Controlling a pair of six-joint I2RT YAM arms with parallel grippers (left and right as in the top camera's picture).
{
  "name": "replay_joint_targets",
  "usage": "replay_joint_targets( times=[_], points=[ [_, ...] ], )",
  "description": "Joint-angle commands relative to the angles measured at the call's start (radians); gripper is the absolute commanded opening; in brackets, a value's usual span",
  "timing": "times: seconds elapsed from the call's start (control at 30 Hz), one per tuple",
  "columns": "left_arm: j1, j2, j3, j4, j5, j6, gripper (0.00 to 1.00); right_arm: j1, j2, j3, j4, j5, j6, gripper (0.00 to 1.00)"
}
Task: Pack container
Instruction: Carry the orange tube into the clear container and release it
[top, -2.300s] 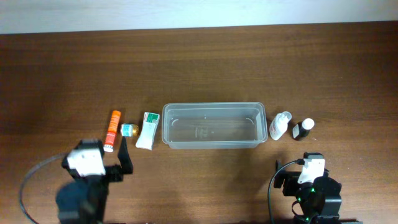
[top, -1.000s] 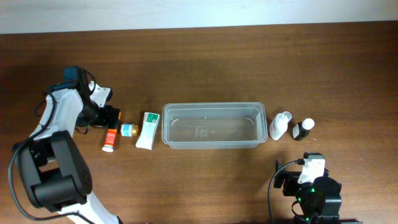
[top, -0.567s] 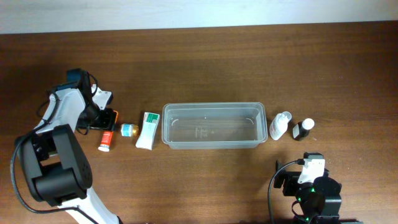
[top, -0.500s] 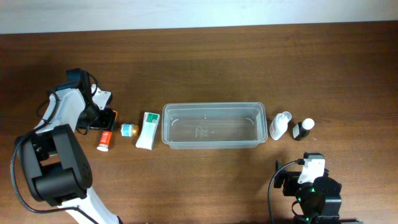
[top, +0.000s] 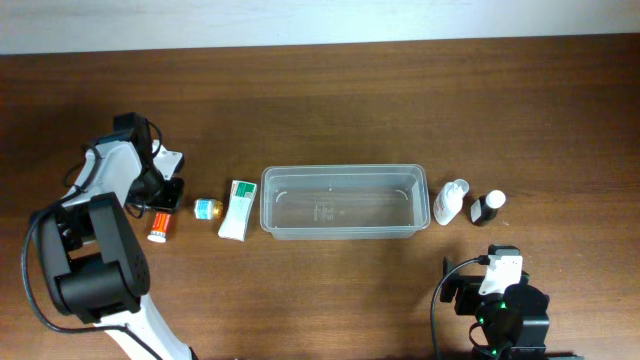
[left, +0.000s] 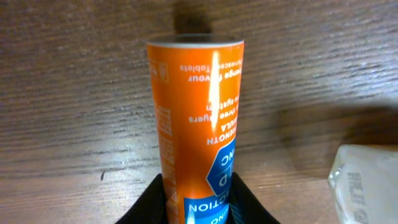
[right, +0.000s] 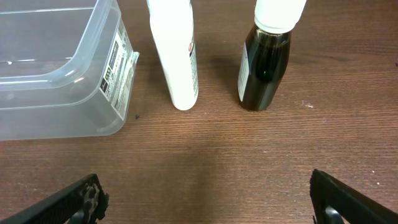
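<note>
The container's empty bottom is to the right of my left gripper in the overhead view, so next I will lift the orange tube (top: 158, 230), turn, cross over, lower it and release it.
The clear container (top: 340, 232) sits mid-table, nothing inside it, and its corner shows in the right wrist view (right: 62, 93). Left of it, my left gripper (top: 165, 198) is shut on an orange tube (top: 158, 230) that is tipped up. In the left wrist view the black fingers (left: 149, 202) press both sides of the orange tube (left: 196, 112), with the left gripper (left: 198, 202) around its middle. My right gripper (right: 205, 199) stands open above bare table, in front of a white bottle (right: 177, 56) and a dark bottle (right: 264, 68).
A small teal-labelled bottle (top: 207, 209) and a white-and-green tube (top: 238, 210) lie between the orange tube and the container. The white bottle (top: 451, 202) and dark bottle (top: 488, 207) stand right of the container. The right arm (top: 500, 295) is folded at the front right.
The left gripper has shut on the orange tube. The tube has slid a little toward the front left and is now tipped up in the grip. The right arm has not moved.
</note>
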Motion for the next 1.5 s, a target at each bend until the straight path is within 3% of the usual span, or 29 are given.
replay_joint_targets(
  times=[0.0,0.33,0.53,0.63,0.93,1.13,1.47],
  points=[
    [-0.015,-0.029,0.093,-0.04,0.002,-0.024,0.22,-0.006,-0.009,-0.009,0.0,-0.002,0.0,0.98],
    [-0.153,-0.197,0.396,-0.223,0.257,-0.027,0.23,-0.006,-0.009,-0.009,0.0,-0.002,0.0,0.98],
    [-0.391,-0.307,0.444,-0.262,0.309,-0.013,0.22,-0.006,-0.009,-0.009,0.0,-0.002,0.0,0.98],
    [-0.537,-0.311,0.443,-0.283,0.309,0.053,0.22,-0.006,-0.009,-0.009,0.0,-0.001,0.0,0.98],
    [-0.853,-0.211,0.397,-0.252,0.301,0.322,0.22,-0.006,-0.009,-0.009,0.0,-0.002,0.0,0.98],
    [-0.949,-0.056,0.393,-0.155,0.121,0.322,0.19,-0.006,-0.009,-0.009,0.0,-0.001,0.0,0.98],
    [-0.975,0.082,0.393,-0.08,0.12,0.322,0.18,-0.006,-0.008,-0.009,0.0,-0.002,0.0,0.99]
  ],
)
